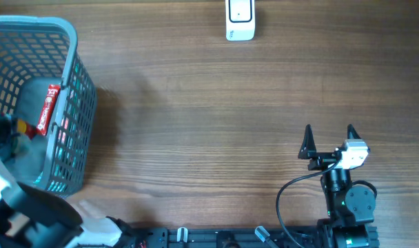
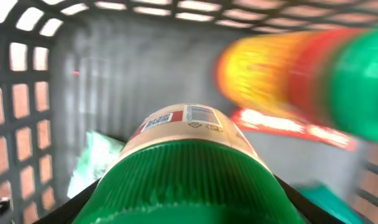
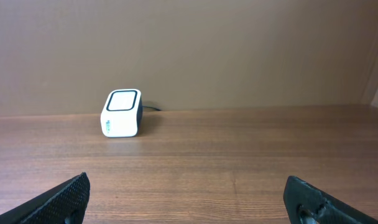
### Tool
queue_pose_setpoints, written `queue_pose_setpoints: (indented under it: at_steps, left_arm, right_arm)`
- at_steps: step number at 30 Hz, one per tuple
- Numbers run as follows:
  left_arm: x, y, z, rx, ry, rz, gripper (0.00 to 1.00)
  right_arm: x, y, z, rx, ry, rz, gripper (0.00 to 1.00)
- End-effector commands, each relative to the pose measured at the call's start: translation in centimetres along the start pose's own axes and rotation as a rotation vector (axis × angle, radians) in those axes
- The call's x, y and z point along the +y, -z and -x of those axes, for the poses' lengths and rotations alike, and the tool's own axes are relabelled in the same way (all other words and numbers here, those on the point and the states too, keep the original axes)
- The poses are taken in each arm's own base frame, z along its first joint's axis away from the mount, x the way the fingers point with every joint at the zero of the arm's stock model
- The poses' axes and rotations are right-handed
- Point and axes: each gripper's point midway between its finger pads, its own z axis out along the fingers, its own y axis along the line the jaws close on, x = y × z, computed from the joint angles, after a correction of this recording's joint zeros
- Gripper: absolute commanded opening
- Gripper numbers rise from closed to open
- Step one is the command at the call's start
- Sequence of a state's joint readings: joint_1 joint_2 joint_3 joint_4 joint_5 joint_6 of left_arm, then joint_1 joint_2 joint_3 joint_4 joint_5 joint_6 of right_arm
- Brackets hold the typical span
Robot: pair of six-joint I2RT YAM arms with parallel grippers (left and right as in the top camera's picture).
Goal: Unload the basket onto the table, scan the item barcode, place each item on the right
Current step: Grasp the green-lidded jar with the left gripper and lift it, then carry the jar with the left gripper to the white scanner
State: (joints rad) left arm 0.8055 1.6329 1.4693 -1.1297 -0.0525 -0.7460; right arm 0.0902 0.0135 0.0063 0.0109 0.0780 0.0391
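The left gripper lifts the jar (image 2: 183, 127) over the basket's side next. It then crosses right in the overhead view to bare table before the scanner, lowers and keeps hold of the jar.
A tan jar (image 2: 183, 127) with a ribbed green lid (image 2: 186, 180) lies inside the grey basket (image 1: 73, 43). A white label with a barcode (image 2: 201, 114) shows on its upper side. My left gripper (image 2: 186, 214) is down in the basket and shut on the lid, with one dark finger on each side of it. The white barcode scanner (image 1: 240, 19) stands at the far edge of the table, and it also shows in the right wrist view as the scanner (image 3: 121, 113). Near the front right, my right gripper (image 1: 329, 141) stands open with nothing between its fingers (image 3: 64, 199).
More goods are in the basket: a red packet (image 1: 49, 109), a pale green and white packet and a blurred yellow, red and green tube (image 2: 288, 68). The basket's mesh wall (image 2: 27, 93) stands close on the left. Bare wooden table (image 1: 209, 138) lies between basket and scanner.
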Motion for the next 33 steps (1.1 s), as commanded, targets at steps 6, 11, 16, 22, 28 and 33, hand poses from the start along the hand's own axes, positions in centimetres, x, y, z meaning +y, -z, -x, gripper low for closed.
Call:
queue_pose_setpoints:
  at_steps: [6, 11, 16, 22, 28, 33]
  left_arm:
    - [-6.1, 14.2, -3.7, 0.048, -0.072, -0.604, 0.58]
    - [-7.6, 21.4, -6.6, 0.005, -0.18, -0.856, 0.58]
    - [-9.8, 27.1, -13.6, 0.062, -0.375, -1.059, 0.58]
    - [-12.2, 27.9, -24.6, 0.146, -0.65, -1.072, 0.63]
    - [-14.2, 21.9, -36.4, 0.154, -0.906, -0.874, 0.64]
    - [-14.4, 13.4, -45.0, 0.202, -1.15, -0.684, 0.64]
  right_arm:
    - [0.3, 0.0, 0.1, -0.007, 0.011, 0.017, 1.0]
    - [0.3, 0.0, 0.1, -0.007, 0.011, 0.017, 1.0]
    - [0.3, 0.0, 0.1, -0.007, 0.011, 0.017, 1.0]
    - [0.3, 0.0, 0.1, -0.007, 0.011, 0.017, 1.0]
    - [0.3, 0.0, 0.1, -0.007, 0.011, 0.017, 1.0]
    - [0.3, 0.0, 0.1, -0.007, 0.011, 0.017, 1.0]
